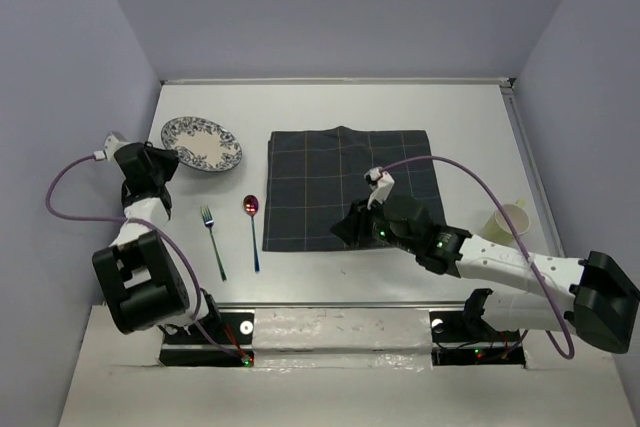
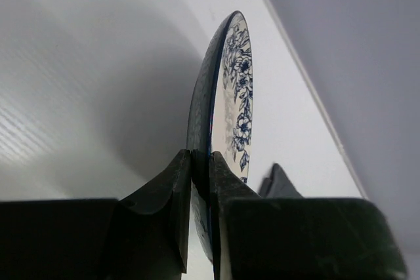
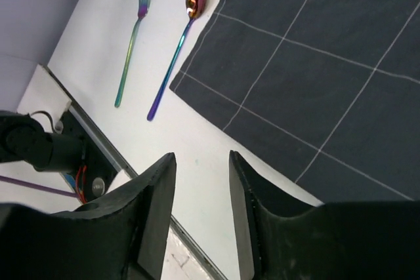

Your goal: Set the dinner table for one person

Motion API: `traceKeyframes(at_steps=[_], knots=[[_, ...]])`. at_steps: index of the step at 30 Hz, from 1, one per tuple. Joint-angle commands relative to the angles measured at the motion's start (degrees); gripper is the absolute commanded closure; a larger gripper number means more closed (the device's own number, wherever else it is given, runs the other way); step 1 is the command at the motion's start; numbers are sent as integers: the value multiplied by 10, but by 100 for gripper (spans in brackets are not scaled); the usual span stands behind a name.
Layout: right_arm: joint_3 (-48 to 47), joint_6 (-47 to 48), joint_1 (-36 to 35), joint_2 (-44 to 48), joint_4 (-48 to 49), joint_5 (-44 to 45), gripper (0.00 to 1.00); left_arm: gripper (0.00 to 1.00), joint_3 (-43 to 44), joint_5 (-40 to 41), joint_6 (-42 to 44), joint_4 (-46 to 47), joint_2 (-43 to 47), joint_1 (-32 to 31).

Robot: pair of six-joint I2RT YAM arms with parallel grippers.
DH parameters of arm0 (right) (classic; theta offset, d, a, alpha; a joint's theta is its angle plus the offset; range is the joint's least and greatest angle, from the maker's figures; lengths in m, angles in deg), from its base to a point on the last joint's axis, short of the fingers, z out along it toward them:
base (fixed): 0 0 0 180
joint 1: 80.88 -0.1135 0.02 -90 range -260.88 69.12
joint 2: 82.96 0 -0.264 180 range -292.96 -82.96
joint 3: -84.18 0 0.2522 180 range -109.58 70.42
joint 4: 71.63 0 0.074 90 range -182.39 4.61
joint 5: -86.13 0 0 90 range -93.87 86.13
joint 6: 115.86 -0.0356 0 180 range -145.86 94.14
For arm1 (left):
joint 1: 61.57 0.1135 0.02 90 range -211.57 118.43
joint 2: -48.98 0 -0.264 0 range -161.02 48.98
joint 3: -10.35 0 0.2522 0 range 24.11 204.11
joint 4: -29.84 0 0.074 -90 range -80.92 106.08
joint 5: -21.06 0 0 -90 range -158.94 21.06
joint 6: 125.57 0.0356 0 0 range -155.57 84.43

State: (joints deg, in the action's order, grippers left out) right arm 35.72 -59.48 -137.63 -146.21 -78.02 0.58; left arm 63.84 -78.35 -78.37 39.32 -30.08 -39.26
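The placemat's middle [image 1: 348, 185] is bare. My left gripper should next carry the plate [image 1: 203, 143] to the right in the top view and down onto it, then let go.
A blue-and-white floral plate [image 1: 203, 143] sits at the back left of the white dinner table [image 1: 470, 117]. My left gripper [image 1: 163, 173] is shut on the plate's near rim; the left wrist view shows the plate [image 2: 236, 90] edge-on, pinched between the fingers [image 2: 172, 188]. A dark plaid placemat [image 1: 350, 185] lies in the middle of the table. A rainbow fork [image 1: 212, 241] and a spoon [image 1: 252, 227] lie left of it, also in the right wrist view as the fork [image 3: 130, 44] and spoon [image 3: 180, 37]. My right gripper [image 1: 345, 230] is open and empty over the placemat's near edge [image 3: 308, 83].
A pale yellow mug [image 1: 508, 219] stands at the right, beside the right arm. A metal rail [image 1: 340, 315] runs along the near edge of the table, with the arm bases in front of it. Grey walls close in the table on the left, back and right.
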Motion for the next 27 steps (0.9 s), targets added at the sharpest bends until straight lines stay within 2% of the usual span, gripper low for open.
traceKeyframes(at_steps=[1,7,10,15,20,25,27], knots=[[-41,-12,28,-19,49,-40,54,100,19,-67,-64,119,81,-1],[-42,-14,51,13,48,-40,50,100,11,-147,-113,175,127,-11],[-38,-16,68,30,34,-37,49,100,-10,-165,-142,200,140,-51],[-48,0,128,83,-19,-39,44,100,-75,-171,-164,255,168,-196],[-102,51,146,126,-125,-9,44,100,-151,-150,-210,349,172,-292],[-127,65,153,153,-181,30,45,100,-173,-130,-221,438,111,-394],[-127,63,153,157,-186,32,45,100,-164,-129,-221,465,61,-415]])
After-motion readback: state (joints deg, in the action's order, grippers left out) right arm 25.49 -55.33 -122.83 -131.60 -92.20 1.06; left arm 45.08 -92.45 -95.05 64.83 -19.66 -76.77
